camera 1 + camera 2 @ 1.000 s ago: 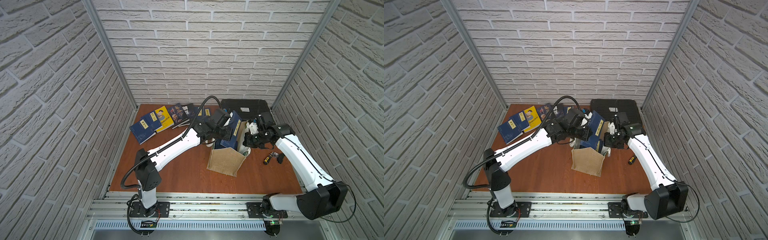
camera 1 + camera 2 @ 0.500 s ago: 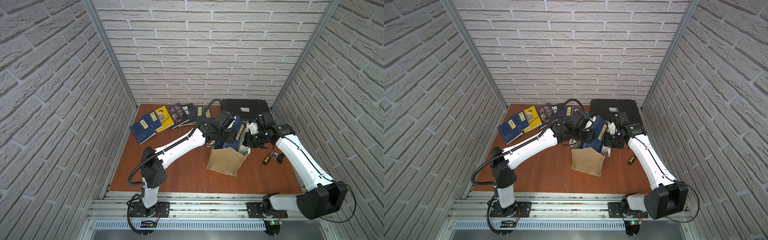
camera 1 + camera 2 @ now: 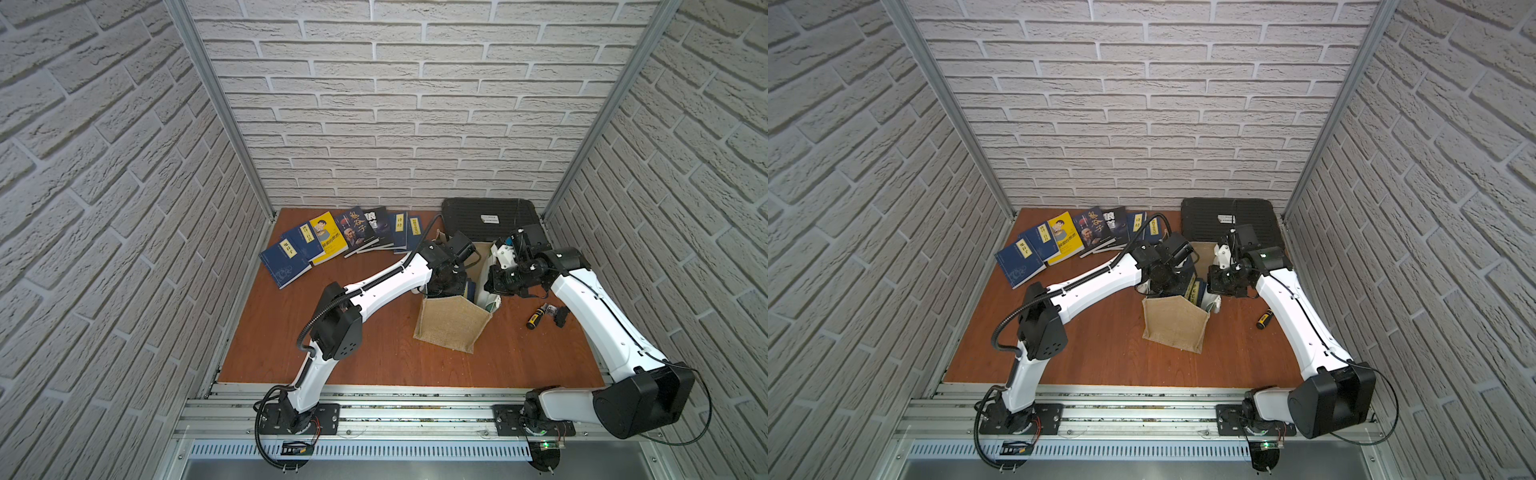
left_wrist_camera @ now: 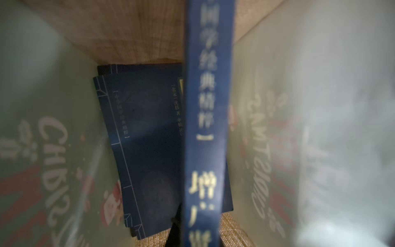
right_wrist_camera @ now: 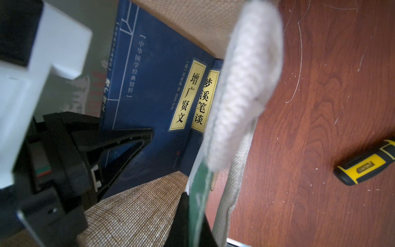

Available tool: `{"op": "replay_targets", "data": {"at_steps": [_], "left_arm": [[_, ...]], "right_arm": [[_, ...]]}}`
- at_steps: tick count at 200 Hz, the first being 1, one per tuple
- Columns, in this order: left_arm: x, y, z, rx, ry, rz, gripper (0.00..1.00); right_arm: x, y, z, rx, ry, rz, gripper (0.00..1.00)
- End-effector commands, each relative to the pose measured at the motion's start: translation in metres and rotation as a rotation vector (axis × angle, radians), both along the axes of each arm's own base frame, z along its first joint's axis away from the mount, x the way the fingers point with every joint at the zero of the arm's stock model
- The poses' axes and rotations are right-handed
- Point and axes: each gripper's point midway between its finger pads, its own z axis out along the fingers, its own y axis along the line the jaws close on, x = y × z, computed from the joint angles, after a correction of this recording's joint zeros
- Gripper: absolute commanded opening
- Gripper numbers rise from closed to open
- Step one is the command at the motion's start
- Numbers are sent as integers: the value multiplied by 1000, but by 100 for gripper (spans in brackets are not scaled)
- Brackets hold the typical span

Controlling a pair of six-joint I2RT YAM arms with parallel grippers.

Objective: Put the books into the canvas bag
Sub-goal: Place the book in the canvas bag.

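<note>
Next, my right gripper draws outward and slightly up with the bag's green side (image 3: 486,297) (image 5: 199,183), then releases it, because the canvas bag stands crooked on the tabletop.
The canvas bag (image 3: 453,328) stands open at mid table, tan with green inner walls (image 4: 53,128). My left gripper (image 4: 198,235) reaches down inside it, shut on the spine of a navy book (image 4: 206,128). That book stands upright above other navy books (image 4: 149,139) lying on the bag's floor. In the right wrist view the held book's yellow label (image 5: 188,96) faces out. My right gripper (image 5: 196,224) is shut on the bag's green side wall (image 5: 199,192), beside the white rope handle (image 5: 245,85). Several more books (image 3: 332,237) lie fanned along the back left.
A black plastic case (image 3: 490,218) lies at the back right, just behind the bag. A yellow and black screwdriver (image 3: 536,318) and a small black part (image 3: 560,318) lie on the wood right of the bag, under my right arm.
My left gripper has moved straight down, taking the navy book from above the bag's mouth to inside the bag. The right gripper has kept its hold on the bag.
</note>
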Motion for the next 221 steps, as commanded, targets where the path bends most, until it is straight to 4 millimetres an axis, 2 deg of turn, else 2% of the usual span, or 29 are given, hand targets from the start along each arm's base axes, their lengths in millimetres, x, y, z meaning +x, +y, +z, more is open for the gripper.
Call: {"op": "replay_targets", "data": {"at_steps": [1, 57, 129, 144, 155, 179, 202, 221], "left_arm": [[16, 1, 12, -73, -1, 88, 0], [16, -13, 1, -150, 55, 59, 0], [10, -33, 30, -323, 42, -89, 4], [12, -29, 24, -329, 62, -66, 5], [15, -23, 18, -308, 71, -41, 9], [19, -3, 10, -217, 70, 17, 27], [23, 10, 28, -203, 42, 39, 38], [28, 22, 58, -217, -7, 48, 42]], "right_arm": [[3, -6, 2, -25, -38, 5, 5], [3, -12, 3, -54, -45, -5, 6], [8, -9, 8, -29, -59, -30, 6], [9, -9, 11, -26, -61, -34, 6], [10, -9, 13, -25, -64, -36, 6], [12, -13, 15, -47, -68, -44, 6], [14, -16, 16, -64, -63, -51, 6], [17, -18, 18, -75, -62, -53, 6]]}}
